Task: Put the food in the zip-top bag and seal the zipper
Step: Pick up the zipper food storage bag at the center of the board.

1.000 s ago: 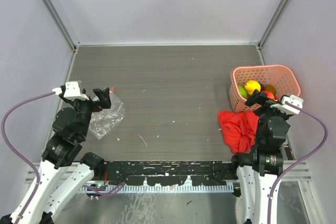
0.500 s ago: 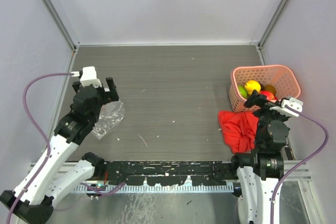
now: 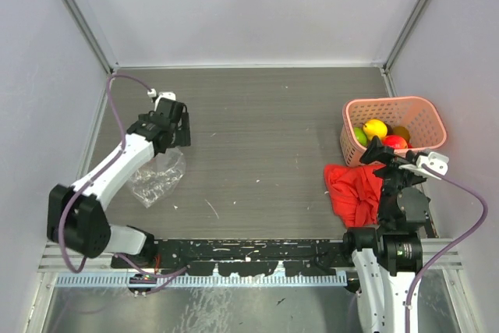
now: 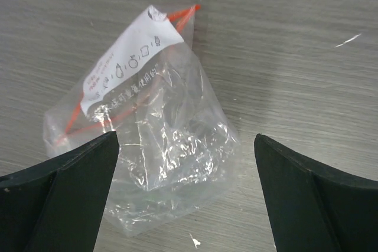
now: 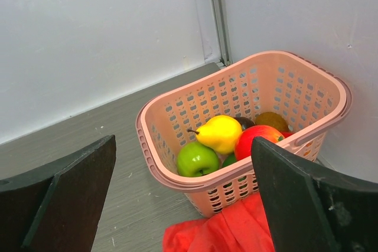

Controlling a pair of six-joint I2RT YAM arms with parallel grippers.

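Observation:
I need to lower my left gripper onto the clear plastic of the bag's edge facing the basket point(image 4: 198, 114) next and close it.
The clear zip-top bag point(image 3: 156, 175) lies crumpled and empty on the table at the left. In the left wrist view the bag point(image 4: 159, 134) shows its white label point(image 4: 127, 57) and the red-orange zipper point(image 4: 182, 14) along its far edge. My left gripper point(image 3: 175, 134) hovers above the bag's far side, open and empty point(image 4: 186, 137). The food sits in the pink basket point(image 3: 390, 104): a yellow pear point(image 5: 224, 133), a green apple point(image 5: 198, 159), a red apple point(image 5: 260, 140) and a brown fruit point(image 5: 271, 121). My right gripper point(image 3: 382, 154) is open and empty point(image 5: 183, 140), just short of the basket.
A red cloth point(image 3: 352, 189) lies crumpled against the basket's near side, under my right gripper; it also shows in the right wrist view point(image 5: 224, 234). The basket stands by the right wall. Grey walls close off the table at the back and both sides.
My left arm has stretched out and swung away from its base, bringing the gripper over the bag's far side. The right gripper has barely shifted. The bag and fruits have not moved.

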